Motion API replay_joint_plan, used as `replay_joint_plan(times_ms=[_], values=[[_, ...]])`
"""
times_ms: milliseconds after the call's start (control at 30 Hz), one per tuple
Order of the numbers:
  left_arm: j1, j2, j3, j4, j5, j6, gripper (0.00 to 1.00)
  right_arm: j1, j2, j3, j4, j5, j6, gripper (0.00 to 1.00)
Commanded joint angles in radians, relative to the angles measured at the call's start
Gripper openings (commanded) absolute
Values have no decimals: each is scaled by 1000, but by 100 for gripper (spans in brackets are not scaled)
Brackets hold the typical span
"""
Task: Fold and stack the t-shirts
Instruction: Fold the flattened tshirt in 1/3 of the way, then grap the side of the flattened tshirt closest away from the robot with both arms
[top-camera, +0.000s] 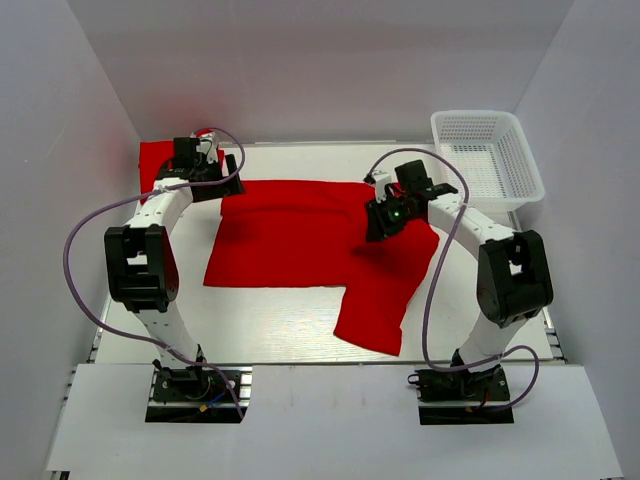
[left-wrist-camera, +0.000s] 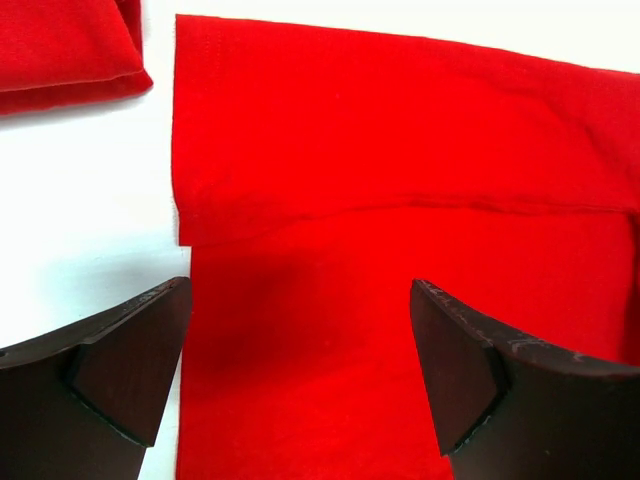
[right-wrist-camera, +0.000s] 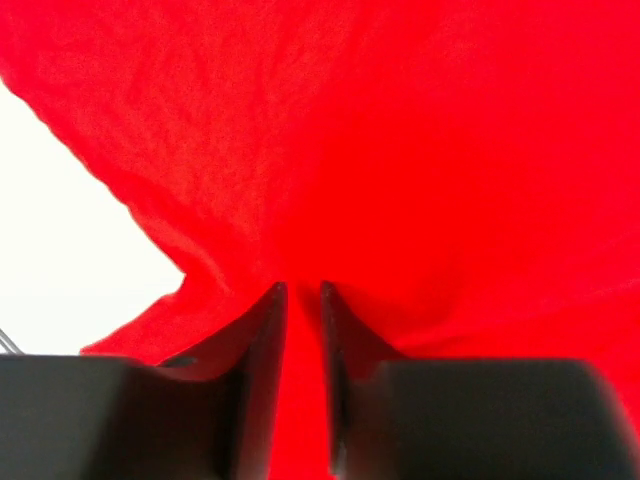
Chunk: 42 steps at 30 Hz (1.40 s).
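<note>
The spread shirt's near corner (top-camera: 208, 283) farthest from the basket is hemmed and lies flat beside bare tabletop, so my left gripper will move back and down onto it next.
A bright red t-shirt (top-camera: 300, 240) lies partly folded across the middle of the table, one part hanging toward the front right. A second red t-shirt (top-camera: 155, 160) lies folded at the far left; its corner shows in the left wrist view (left-wrist-camera: 60, 50). My left gripper (top-camera: 215, 170) is open just above the spread shirt's far left corner (left-wrist-camera: 380, 180), its fingers (left-wrist-camera: 130, 360) wide apart. My right gripper (top-camera: 385, 222) is shut on a pinch of the spread shirt's cloth (right-wrist-camera: 400, 150) near its right side, lifting it a little.
A white plastic mesh basket (top-camera: 487, 155) stands at the back right corner. White walls close in the table on the left, back and right. The arms' purple cables loop out beside each arm.
</note>
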Motion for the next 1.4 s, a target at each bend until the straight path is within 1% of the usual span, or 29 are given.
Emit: replay_joint_plan(times_ms=[0, 33, 67, 100, 200, 300, 333, 367, 400, 433, 467, 533, 567, 633, 667, 767, 800, 833, 900, 933, 1000, 1067, 1133, 1167, 1233, 1267, 1367], values=[[5, -72, -11, -13, -20, -6, 100, 8, 39, 7, -41, -98, -49, 49], [5, -72, -11, -13, -20, -6, 100, 8, 45, 2, -32, -112, -47, 74], [5, -72, -11, -13, -20, -15, 100, 6, 51, 0, -32, -126, -52, 90], [5, -72, -11, -22, -30, -15, 100, 9, 54, 9, -32, -147, -53, 90], [5, -81, -29, -33, -48, -26, 100, 6, 43, 28, -6, -134, -27, 90], [5, -116, -75, -42, -74, -47, 100, 3, -9, 13, 39, -63, 25, 90], [5, -127, -90, -42, -74, -77, 100, 2, -33, 5, 62, 5, 71, 90], [5, -138, -107, -42, -85, -90, 100, -1, -47, 0, 70, 27, 86, 90], [5, -159, -141, -55, -85, -102, 100, -1, -61, -10, 68, 46, 108, 90], [5, -171, -156, -81, -95, -117, 100, -3, -73, -13, 64, 114, 128, 90], [5, -185, -193, -101, -121, -159, 100, -9, -84, -23, 59, 133, 155, 90], [5, -251, -245, -140, -145, -200, 100, -6, -119, -67, 54, 202, 226, 90], [5, -282, -311, -141, -171, -257, 100, -9, -134, -101, 42, 237, 296, 90], [5, -354, -385, -150, -198, -301, 100, -9, -209, -159, 36, 308, 350, 90], [5, -428, -452, -150, -211, -324, 100, -15, -257, -203, 30, 339, 388, 90], [5, -524, -564, -160, -267, -394, 100, -17, -367, -291, -14, 331, 424, 90], [5, -568, -587, -161, -267, -394, 100, -14, -409, -308, -21, 324, 430, 90], [5, -582, -607, -161, -290, -404, 100, -9, -447, -363, -28, 322, 442, 90], [5, -593, -653, -161, -312, -404, 100, -6, -481, -398, -45, 293, 450, 90], [14, -604, -666, -161, -327, -432, 100, -3, -522, -427, -53, 296, 448, 90], [14, -604, -698, -130, -336, -450, 96, -1, -546, -458, -94, 331, 450, 90], [14, -604, -728, -115, -356, -464, 96, 0, -592, -477, -119, 345, 447, 90], [23, -593, -750, -93, -356, -479, 92, -1, -636, -484, -127, 359, 450, 90], [23, -593, -750, -79, -356, -480, 91, 0, -645, -490, -125, 360, 453, 90], [23, -570, -764, -58, -376, -495, 85, 0, -650, -491, -133, 359, 450, 90], [32, -558, -774, -49, -387, -504, 85, -1, -648, -489, -134, 354, 450, 90], [32, -535, -794, -10, -396, -504, 80, -3, -644, -486, -142, 345, 450, 90]])
